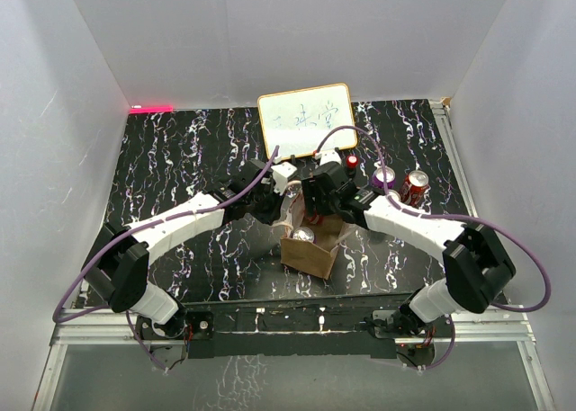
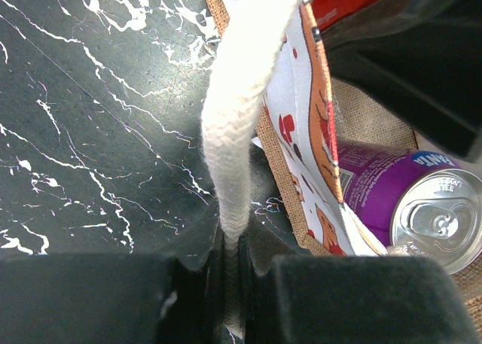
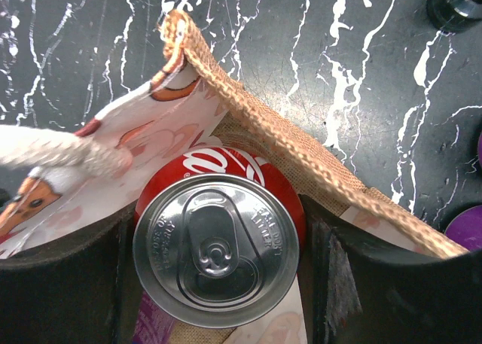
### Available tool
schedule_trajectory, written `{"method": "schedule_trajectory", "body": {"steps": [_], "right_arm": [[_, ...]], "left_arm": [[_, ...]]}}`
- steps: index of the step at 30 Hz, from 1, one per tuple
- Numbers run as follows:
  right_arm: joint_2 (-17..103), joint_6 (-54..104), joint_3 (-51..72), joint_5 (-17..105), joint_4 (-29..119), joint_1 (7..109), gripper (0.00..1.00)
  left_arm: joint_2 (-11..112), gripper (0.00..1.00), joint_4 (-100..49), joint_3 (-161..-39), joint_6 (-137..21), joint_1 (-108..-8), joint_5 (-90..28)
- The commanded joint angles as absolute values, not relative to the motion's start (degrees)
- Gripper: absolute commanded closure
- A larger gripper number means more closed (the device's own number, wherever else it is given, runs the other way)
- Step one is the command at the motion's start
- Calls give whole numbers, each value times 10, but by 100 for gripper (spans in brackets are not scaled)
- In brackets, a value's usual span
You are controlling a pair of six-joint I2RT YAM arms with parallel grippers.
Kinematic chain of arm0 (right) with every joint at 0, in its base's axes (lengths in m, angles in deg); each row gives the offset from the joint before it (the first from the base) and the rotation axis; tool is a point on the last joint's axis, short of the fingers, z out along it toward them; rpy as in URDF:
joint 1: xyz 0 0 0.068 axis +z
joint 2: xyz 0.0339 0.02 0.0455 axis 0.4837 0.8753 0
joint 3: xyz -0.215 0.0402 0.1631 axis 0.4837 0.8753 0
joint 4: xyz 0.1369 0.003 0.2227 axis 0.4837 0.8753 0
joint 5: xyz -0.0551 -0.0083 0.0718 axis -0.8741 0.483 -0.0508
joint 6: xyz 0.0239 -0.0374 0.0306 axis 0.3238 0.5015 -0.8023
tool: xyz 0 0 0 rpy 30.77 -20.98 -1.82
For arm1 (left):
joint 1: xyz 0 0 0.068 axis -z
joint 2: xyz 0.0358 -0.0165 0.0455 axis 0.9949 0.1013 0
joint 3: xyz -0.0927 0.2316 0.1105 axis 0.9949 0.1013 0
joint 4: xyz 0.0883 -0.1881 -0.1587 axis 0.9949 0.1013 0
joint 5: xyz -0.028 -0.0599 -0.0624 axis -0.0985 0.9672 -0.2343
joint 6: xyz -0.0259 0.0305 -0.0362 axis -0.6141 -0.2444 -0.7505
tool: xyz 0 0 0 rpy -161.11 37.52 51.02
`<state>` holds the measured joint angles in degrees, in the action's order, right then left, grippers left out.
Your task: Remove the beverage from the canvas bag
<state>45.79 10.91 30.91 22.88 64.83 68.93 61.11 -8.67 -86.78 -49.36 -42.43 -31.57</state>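
Note:
Next I will lift my right gripper to clear the bag's rim, then cross and lower to release beside the loose red can, just below it in the top view.
The canvas bag (image 1: 310, 256) is a tan-brown tote standing near the table's front middle, its woven rim (image 3: 301, 144) in the right wrist view. My left gripper (image 2: 232, 246) is shut on one pale loop handle (image 2: 233, 133) and holds it up beside the bag. My right gripper (image 3: 215, 272) is shut on a red Coca-Cola can (image 3: 215, 242) at the bag's mouth, a finger on each side. A purple Fanta can (image 2: 407, 205) lies inside the bag below. In the top view both grippers (image 1: 301, 204) meet just above the bag.
A white framed board (image 1: 306, 119) stands at the back middle. Loose cans stand right of the bag: a red one (image 1: 416, 186), a purple-topped one (image 1: 384, 174) and a dark one (image 1: 351, 161). White walls enclose the black marbled table (image 1: 180, 159).

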Motion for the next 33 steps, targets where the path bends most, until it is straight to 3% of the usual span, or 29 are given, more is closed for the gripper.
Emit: {"method": "schedule_trajectory", "body": {"steps": [1, 24, 28, 33], "right_arm": [[400, 115, 289, 227, 608, 687, 92], [267, 157, 174, 176, 689, 687, 92], [253, 180, 150, 97, 702, 687, 92], [243, 198, 159, -132, 701, 686, 92]], "left_arm": [[605, 98, -70, -886, -491, -421, -313], [606, 98, -69, -887, -492, -420, -313], [606, 98, -68, -887, -492, -421, -313], [607, 98, -68, -887, -492, -420, -314]]}}
